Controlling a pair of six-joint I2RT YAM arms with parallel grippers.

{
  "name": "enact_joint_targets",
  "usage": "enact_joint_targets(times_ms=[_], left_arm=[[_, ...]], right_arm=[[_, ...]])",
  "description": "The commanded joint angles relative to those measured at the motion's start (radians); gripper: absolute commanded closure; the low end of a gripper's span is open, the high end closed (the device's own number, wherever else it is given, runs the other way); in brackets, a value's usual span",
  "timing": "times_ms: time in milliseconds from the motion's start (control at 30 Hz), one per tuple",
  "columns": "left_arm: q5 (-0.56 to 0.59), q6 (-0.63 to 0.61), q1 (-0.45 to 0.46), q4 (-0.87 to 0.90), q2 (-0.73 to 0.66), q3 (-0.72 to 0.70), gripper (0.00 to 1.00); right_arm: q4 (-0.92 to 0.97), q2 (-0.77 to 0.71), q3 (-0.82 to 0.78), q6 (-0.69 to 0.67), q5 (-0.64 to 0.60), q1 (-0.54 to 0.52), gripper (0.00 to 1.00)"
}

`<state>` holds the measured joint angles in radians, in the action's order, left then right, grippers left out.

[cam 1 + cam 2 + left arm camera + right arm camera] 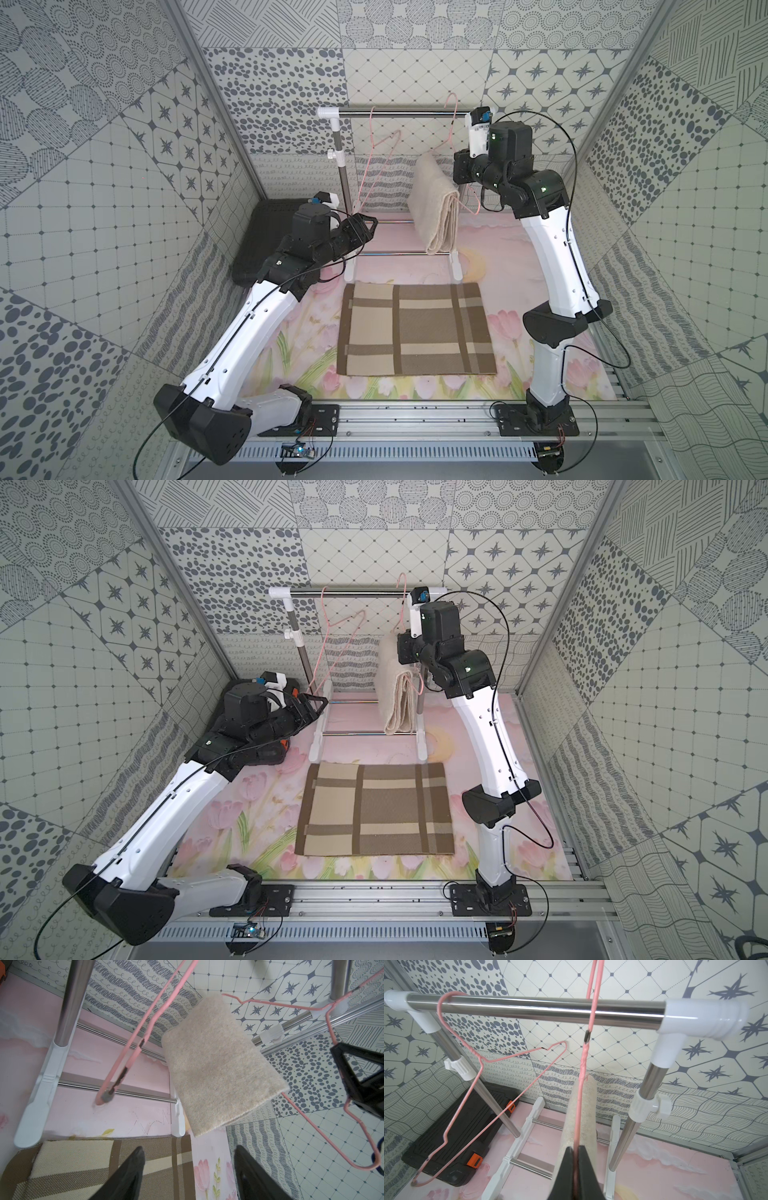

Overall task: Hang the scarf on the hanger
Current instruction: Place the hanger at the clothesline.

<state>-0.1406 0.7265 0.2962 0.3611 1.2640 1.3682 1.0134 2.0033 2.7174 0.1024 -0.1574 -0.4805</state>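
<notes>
The hanger's hook is still above the steel bar. I should lower my right gripper next, bring the hook down onto the bar and let go of the hanger's wire.
A folded beige scarf [434,208] [397,696] [220,1064] [587,1109] is draped over a pink wire hanger [451,120] [583,1059]. My right gripper [457,164] [401,646] [576,1148] is shut on that hanger's wire just above the scarf. The hanger's neck crosses the steel rail [407,111] [529,1006] near its right end and its hook stands higher than the rail; whether it rests on the rail I cannot tell. My left gripper [365,226] [318,704] [189,1150] is open and empty, low beside the rack's left post.
A second, empty pink hanger [148,1029] hangs from the rail's left part. A brown plaid cloth [415,328] [374,808] [83,1163] lies folded flat in front of the rack. A black case [257,237] [467,1126] sits at the back left.
</notes>
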Motion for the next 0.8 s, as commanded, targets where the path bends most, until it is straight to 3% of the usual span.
enact_joint_targets(times_ms=[0, 233, 333, 367, 433, 767], left_arm=[[-0.059, -0.057, -0.025, -0.013, 0.017, 0.021, 0.30], [-0.059, -0.083, -0.040, -0.016, 0.046, 0.057, 0.28], [-0.067, -0.137, -0.047, -0.015, 0.065, 0.112, 0.25], [-0.070, -0.157, -0.051, -0.008, 0.078, 0.141, 0.23], [-0.071, -0.209, -0.057, -0.007, 0.100, 0.203, 0.22], [-0.068, -0.521, -0.062, -0.074, 0.349, 0.487, 0.14]], right_arm=[[-0.109, 0.014, 0.030, 0.001, 0.011, 0.012, 1.00], [-0.107, -0.014, -0.093, 0.046, 0.033, 0.001, 0.98], [-0.106, -0.048, -0.131, 0.052, 0.015, -0.003, 0.27], [-0.106, -0.066, -0.148, 0.048, 0.005, -0.004, 0.16], [-0.106, -0.104, -0.181, 0.043, 0.001, -0.006, 0.05], [-0.129, -0.354, -0.473, 0.056, 0.056, -0.007, 0.03]])
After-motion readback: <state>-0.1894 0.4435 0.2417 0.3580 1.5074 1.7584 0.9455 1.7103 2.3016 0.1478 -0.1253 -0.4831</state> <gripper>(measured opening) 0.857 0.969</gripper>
